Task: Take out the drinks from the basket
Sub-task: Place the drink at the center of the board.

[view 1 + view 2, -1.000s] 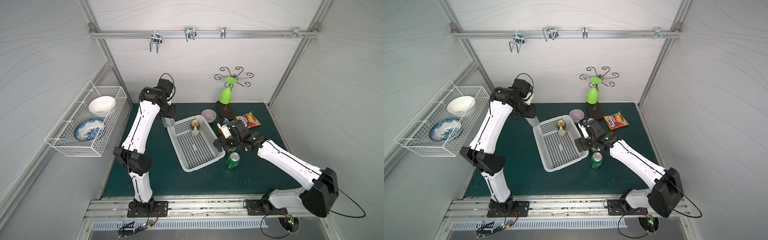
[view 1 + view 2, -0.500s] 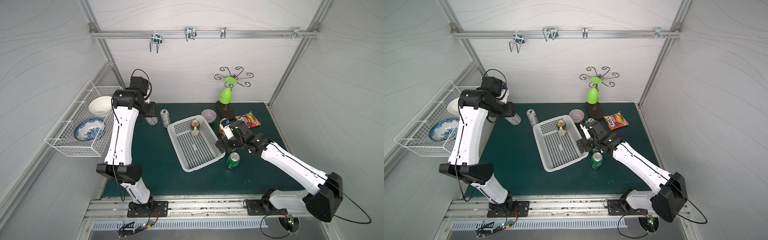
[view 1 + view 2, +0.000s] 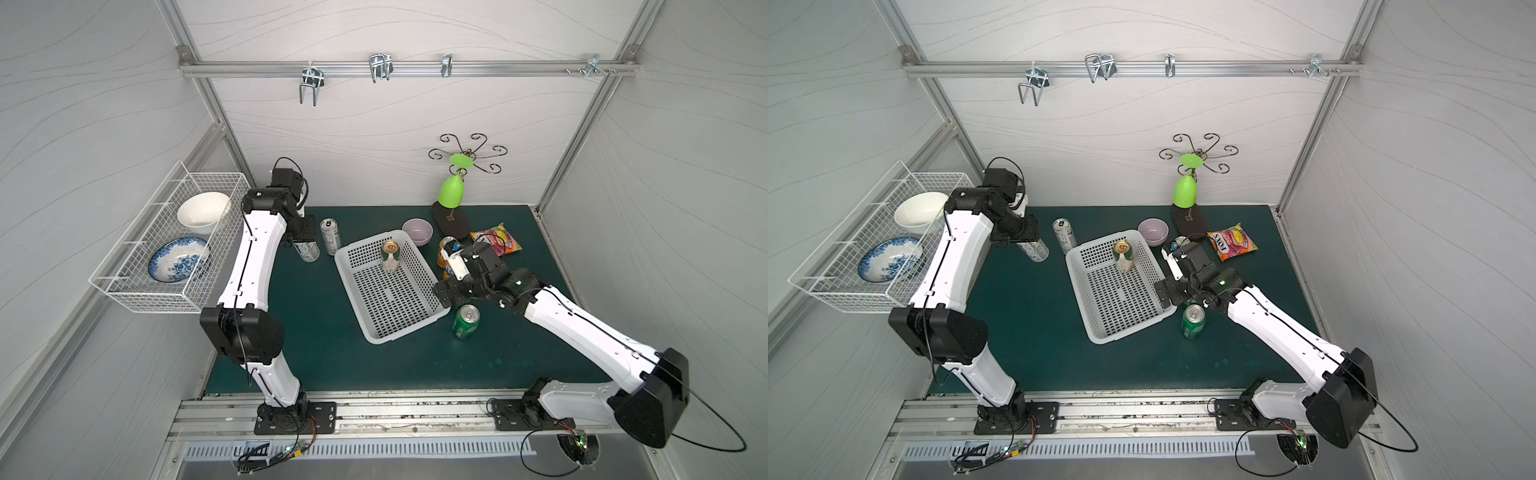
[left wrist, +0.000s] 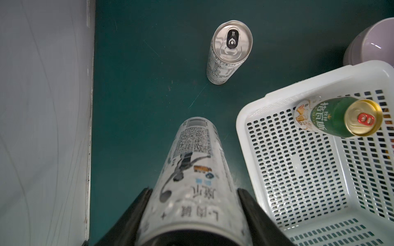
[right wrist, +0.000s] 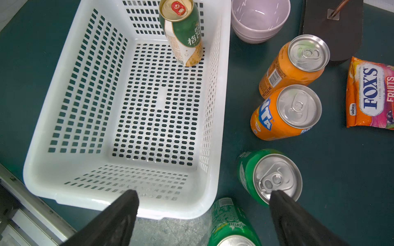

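Since the mat beside the basket lies bare before the standing can, I will move my left gripper a little outward, lower it there and release the can.
My left gripper (image 4: 194, 204) is shut on a slim silver-white can (image 4: 196, 170), held low over the mat at the back left (image 3: 306, 251). A second slim can (image 3: 330, 236) stands beside it, left of the white basket (image 3: 409, 332). Only the cream-and-green can (image 3: 390, 255) stands in the basket, at its far end. My right gripper (image 5: 204, 196) hangs open over the basket's near right corner, holding nothing. In the right wrist view, two orange cans (image 5: 294, 66) (image 5: 285, 115) and two green cans (image 5: 270, 176) (image 5: 230, 223) stand on the mat right of the basket.
A purple bowl (image 3: 417, 230) sits behind the basket. The candy bag (image 3: 496, 243) and a dark stand with a green glass (image 3: 451, 195) are at the back right. A wire rack (image 3: 166, 291) with two bowls hangs on the left wall, close to my left arm.
My left arm carried the slim can from the basket's back left corner out to the left and lowered it beside the other slim can. The right gripper stayed open and barely moved.
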